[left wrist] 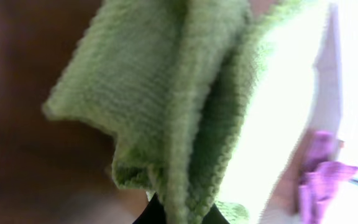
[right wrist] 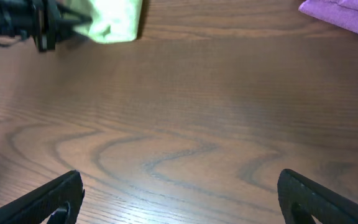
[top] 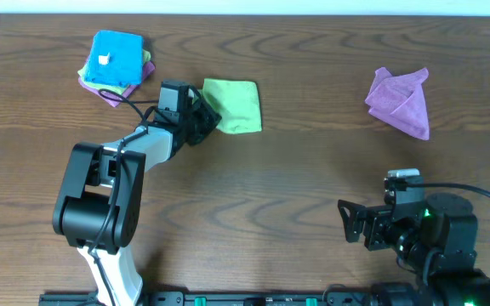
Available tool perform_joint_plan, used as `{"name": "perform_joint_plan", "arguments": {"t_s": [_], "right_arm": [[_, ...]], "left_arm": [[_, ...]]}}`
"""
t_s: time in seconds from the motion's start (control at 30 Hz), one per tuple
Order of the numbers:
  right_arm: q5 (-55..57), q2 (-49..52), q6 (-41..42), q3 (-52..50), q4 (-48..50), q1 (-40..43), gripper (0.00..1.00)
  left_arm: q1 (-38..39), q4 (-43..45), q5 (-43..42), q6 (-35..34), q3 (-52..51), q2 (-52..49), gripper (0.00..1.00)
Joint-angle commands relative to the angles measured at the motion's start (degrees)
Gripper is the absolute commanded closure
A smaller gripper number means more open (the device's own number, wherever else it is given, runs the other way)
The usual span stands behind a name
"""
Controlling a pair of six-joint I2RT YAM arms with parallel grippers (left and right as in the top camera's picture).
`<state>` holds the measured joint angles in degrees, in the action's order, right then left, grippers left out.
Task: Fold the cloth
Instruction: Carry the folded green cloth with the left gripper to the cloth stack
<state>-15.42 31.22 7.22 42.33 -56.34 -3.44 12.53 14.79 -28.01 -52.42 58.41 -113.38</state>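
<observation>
The lime green cloth is already folded small, so my left gripper lifts it outward and lowers it onto the blue cloth's stack next.
The cloth (top: 235,104) is lime green and lies folded into a small rectangle at the back middle of the table. My left gripper (top: 208,121) is at its left lower edge, shut on the cloth. In the left wrist view the cloth (left wrist: 166,106) covers the middle of the frame, its bunched folds pinched between the dark fingertips (left wrist: 151,214) at the bottom. The right wrist view shows the cloth (right wrist: 114,22) far off at the top left. My right gripper (top: 347,223) stands open at the front right, far from the cloth, its fingers (right wrist: 55,199) wide apart over bare wood.
A purple cloth (top: 401,100) lies crumpled at the back right. A bright blue folded cloth (top: 116,58) sits on a small stack at the back left. The left arm's base (top: 155,298) stands at the front left.
</observation>
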Motion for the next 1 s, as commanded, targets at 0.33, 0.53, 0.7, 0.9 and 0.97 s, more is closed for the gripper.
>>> {"name": "perform_joint_plan", "arguments": {"t_s": [0.33, 0.53, 0.7, 0.9, 0.97], "right_arm": [[0.2, -0.15, 0.66, -0.46, -0.04, 0.46, 0.01], [0.2, -0.15, 0.66, -0.46, -0.04, 0.46, 0.01], [0.2, -0.15, 0.66, -0.46, -0.04, 0.46, 0.01], [0.2, -0.15, 0.66, -0.46, -0.04, 0.46, 0.01], [0.2, -0.15, 0.66, -0.46, -0.04, 0.46, 0.01]], "left_arm": [[-9.86, -24.0, 16.0, 15.54, 33.14, 6.25, 0.94], [-14.84, -23.28, 22.8, 17.86, 35.89, 5.77, 0.94], [-16.65, -18.38, 25.94, 21.42, 35.89, 2.73, 0.94], [-16.72, -13.68, 26.69, 21.4, 35.91, -2.64, 0.94], [-16.76, -13.75, 26.97, 21.4, 35.91, -3.67, 0.94]]}}
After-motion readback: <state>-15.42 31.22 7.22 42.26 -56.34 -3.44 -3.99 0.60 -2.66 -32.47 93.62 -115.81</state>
